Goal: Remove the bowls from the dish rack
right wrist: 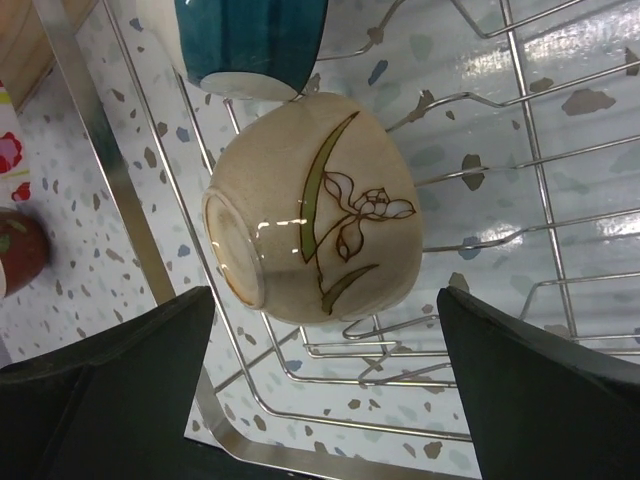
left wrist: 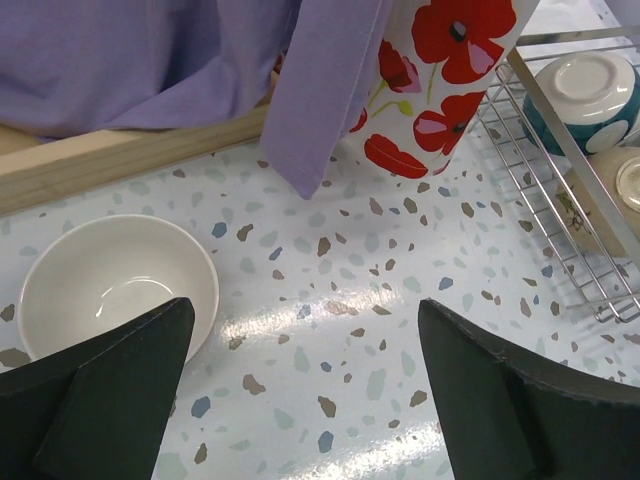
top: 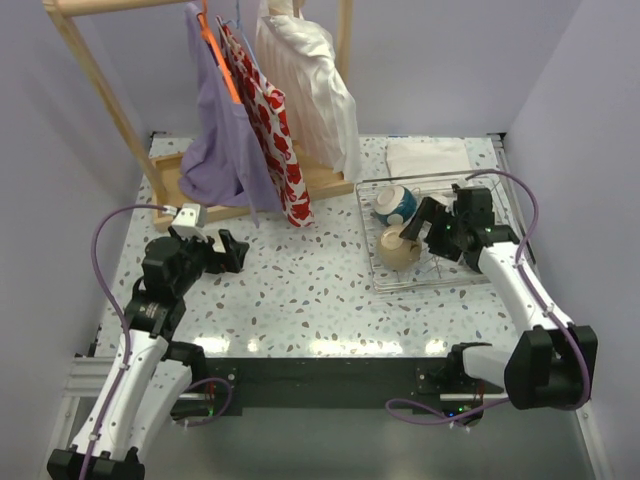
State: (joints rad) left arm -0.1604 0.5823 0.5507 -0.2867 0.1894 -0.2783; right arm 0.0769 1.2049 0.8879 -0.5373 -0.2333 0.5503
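Note:
My right gripper lowers its fingers to its left in the top view next, astride the foot and rim of the beige bowl (top: 397, 250), which lies below.
The silver wire dish rack (top: 432, 284) sits at the right. A beige bowl (top: 397, 250) with a painted flower lies on its side in it, and a teal-blue bowl (top: 397, 203) leans behind. My right gripper (top: 418, 228) is open just above the beige bowl (right wrist: 320, 205), its jaws either side without touching; the teal bowl (right wrist: 250, 40) lies beyond. My left gripper (top: 226, 252) is open and empty over the table, beside a dark red bowl, white inside (left wrist: 115, 285), standing upright by its left finger. The dark red bowl (right wrist: 18, 250) shows outside the rack.
A wooden clothes stand (top: 110, 110) with purple (top: 225, 140), red-floral (top: 275, 130) and white (top: 310, 90) garments fills the back left. A folded white cloth (top: 428, 157) lies behind the rack. The purple garment (left wrist: 320, 90) hangs close to my left gripper.

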